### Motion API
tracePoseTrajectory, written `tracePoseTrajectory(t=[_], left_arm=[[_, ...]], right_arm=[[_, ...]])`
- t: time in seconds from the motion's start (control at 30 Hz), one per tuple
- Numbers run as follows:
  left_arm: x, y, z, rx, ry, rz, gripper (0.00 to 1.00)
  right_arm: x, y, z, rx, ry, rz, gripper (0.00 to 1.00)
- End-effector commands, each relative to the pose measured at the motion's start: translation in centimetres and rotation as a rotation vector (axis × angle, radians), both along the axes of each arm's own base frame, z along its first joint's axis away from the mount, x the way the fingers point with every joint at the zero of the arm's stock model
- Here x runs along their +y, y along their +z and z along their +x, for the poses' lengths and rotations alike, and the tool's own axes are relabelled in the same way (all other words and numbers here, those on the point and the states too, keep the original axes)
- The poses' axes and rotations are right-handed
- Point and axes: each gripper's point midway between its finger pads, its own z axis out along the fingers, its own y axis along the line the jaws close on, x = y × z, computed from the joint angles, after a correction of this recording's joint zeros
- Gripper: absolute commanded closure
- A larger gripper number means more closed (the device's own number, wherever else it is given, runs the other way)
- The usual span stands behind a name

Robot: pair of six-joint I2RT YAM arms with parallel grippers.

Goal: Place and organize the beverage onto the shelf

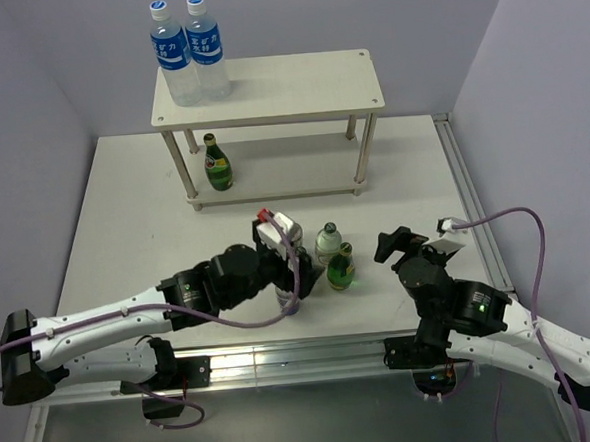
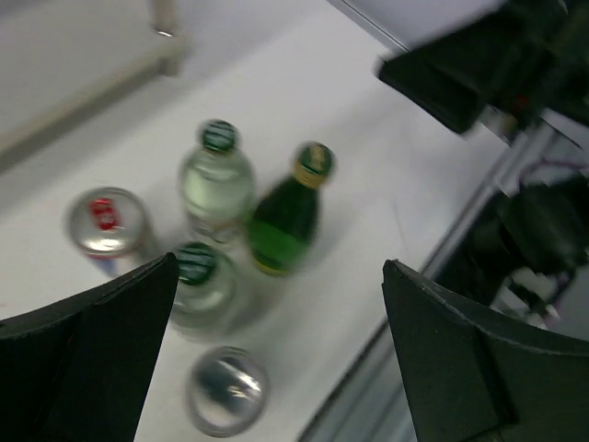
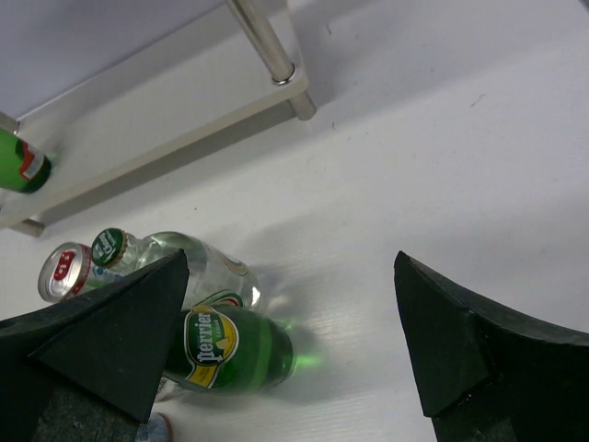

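My left gripper will next move to its right in the top view and go down onto the cap of the dark green bottle on the table, since the cap is below it and that way.
The cream shelf [image 1: 296, 81] stands at the back, with one dark green bottle [image 1: 216, 163] on its lower board. The other drinks stand clustered mid-table. In the left wrist view these are a dark green bottle [image 2: 287, 216], two clear bottles with green caps [image 2: 216, 175] [image 2: 198, 287], a can with a red tab [image 2: 109, 224] and a silver can [image 2: 227, 391]. My left gripper [image 2: 276, 368] is open above the cluster, holding nothing. My right gripper [image 3: 290, 350] is open and empty to the right of the green bottle [image 3: 230, 348] and clear bottle [image 3: 189, 262].
Two tall water bottles with blue labels [image 1: 189, 49] stand on the shelf's top board at the left. A silver shelf leg [image 3: 267, 41] shows in the right wrist view. The table's metal rail [image 1: 313, 355] runs along the near edge.
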Motion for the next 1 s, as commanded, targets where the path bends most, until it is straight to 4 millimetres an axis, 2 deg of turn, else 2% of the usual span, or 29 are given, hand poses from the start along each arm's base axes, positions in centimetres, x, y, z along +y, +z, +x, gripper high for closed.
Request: tracePoseTrajectory(t=[0.0,0.1,0.2,0.37,0.53,0.7,0.8,0.97], left_arm=[[-3.6,0.5,-4.8,0.023,-0.211,-0.090,0.01],[-5.5,-0.8,-6.1,0.031,-0.238,-0.093,0.01],[-7.2,-2.0,-6.0,0.027,-0.210,-0.099,0.01],[-9.3,-3.9,-4.1,0.001,-0.120,-0.091,0.01],[-9.3,-6.0,-1.3,-0.038,0.054,-0.043,0.01],[-8.6,-6.5,0.7,-0.075,0.205,-0.045,0.01],[-8.5,-6.5,1.4,-0.091,0.265,-0.039,0.01],[-9.5,-7.1,1.6,-0.107,0.259,-0.024,0.01]], right_arm=[[-1.4,1.3,0.0,-0.047,-0.079,0.054,0.00],[-1.5,1.2,0.0,-0.043,-0.083,0.053,0.00],[-1.4,1.2,0.0,-0.040,-0.081,0.053,0.00],[-1.4,1.3,-0.1,-0.042,-0.074,0.060,0.00],[-1.3,1.2,-0.2,-0.043,-0.060,0.068,0.00],[-1.1,1.2,-0.2,-0.042,-0.045,0.065,0.00],[-0.9,1.2,-0.2,-0.041,-0.038,0.063,0.00],[-0.7,1.1,-0.1,-0.040,-0.030,0.058,0.00]])
